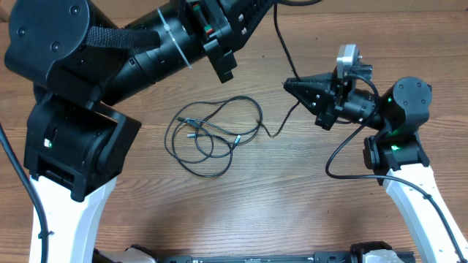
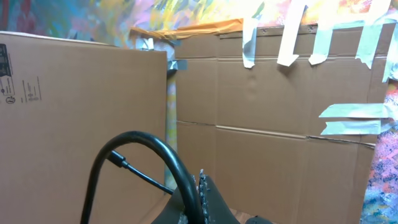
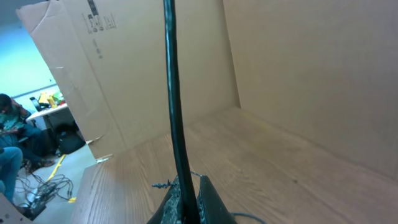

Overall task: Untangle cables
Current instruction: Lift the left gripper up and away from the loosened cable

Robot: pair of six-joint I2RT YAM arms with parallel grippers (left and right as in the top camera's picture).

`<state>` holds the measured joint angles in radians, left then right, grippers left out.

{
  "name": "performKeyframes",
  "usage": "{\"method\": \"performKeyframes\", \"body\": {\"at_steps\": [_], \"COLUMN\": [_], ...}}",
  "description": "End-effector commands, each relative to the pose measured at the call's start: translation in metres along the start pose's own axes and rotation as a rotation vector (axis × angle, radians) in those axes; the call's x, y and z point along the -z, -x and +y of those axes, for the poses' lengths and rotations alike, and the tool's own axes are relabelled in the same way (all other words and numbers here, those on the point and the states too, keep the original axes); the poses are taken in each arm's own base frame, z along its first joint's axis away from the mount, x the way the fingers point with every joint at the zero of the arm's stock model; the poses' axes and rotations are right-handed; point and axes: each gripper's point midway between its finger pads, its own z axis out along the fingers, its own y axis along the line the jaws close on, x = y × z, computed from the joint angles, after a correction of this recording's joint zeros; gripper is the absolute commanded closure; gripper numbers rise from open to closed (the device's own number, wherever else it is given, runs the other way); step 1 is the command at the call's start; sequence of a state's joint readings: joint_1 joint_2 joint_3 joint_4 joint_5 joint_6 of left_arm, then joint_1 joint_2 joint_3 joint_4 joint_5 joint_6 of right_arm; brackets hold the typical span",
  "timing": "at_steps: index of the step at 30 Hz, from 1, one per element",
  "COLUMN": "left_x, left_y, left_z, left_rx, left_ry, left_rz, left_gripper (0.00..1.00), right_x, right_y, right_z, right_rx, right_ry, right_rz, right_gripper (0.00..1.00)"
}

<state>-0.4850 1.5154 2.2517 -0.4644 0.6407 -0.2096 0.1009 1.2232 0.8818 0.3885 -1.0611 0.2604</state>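
Observation:
My right gripper will move away from the tangle next and let go of the cable over the clear tabletop, to the gripper's right in the overhead view.
A loose tangle of thin black cables (image 1: 212, 135) lies on the wooden table in the overhead view, with small plug ends inside its loops. One black cable (image 1: 287, 55) rises from the tangle's right side, passes my right gripper and runs up to my left gripper. My right gripper (image 1: 290, 85) is shut on this cable to the right of the tangle. In the right wrist view the cable (image 3: 174, 112) stands straight up out of the closed jaws (image 3: 186, 202). My left gripper (image 1: 256, 11) is raised at the top edge. Its jaws (image 2: 200, 202) are shut on a looping black cable (image 2: 158, 146).
Cardboard walls (image 2: 267, 124) stand around the table, patched with tape strips (image 2: 348, 118). The right wrist view shows the wooden table top (image 3: 249, 155), its left edge, and a cardboard box panel (image 3: 93, 74) beyond. The bulky left arm (image 1: 80, 66) covers the table's upper left.

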Motion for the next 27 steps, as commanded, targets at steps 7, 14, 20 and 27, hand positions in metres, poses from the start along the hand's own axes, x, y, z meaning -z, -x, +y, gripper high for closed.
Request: {"method": "performKeyframes", "body": {"at_steps": [7, 14, 20, 27], "left_x": [0.002, 0.003, 0.005, 0.012], "left_y": [-0.009, -0.012, -0.031, -0.075], "left_z": [0.028, 0.031, 0.034, 0.038], "left_rx": [-0.018, -0.012, -0.061, -0.057], "left_ry": [0.163, 0.185, 0.192, 0.198], "left_rz": [0.03, 0.04, 0.121, 0.293], "left_gripper": [0.67, 0.0, 0.0, 0.0], "right_x": [-0.001, 0.003, 0.03, 0.093], "right_y": [0.005, -0.001, -0.007, 0.008], "right_z": [0.003, -0.023, -0.071, -0.123], "right_rx": [0.01, -0.065, -0.14, -0.142], "right_ry": [-0.005, -0.139, -0.37, -0.629], "right_rz": [-0.008, -0.006, -0.019, -0.101], "right_gripper": [0.96, 0.96, 0.96, 0.96]}}
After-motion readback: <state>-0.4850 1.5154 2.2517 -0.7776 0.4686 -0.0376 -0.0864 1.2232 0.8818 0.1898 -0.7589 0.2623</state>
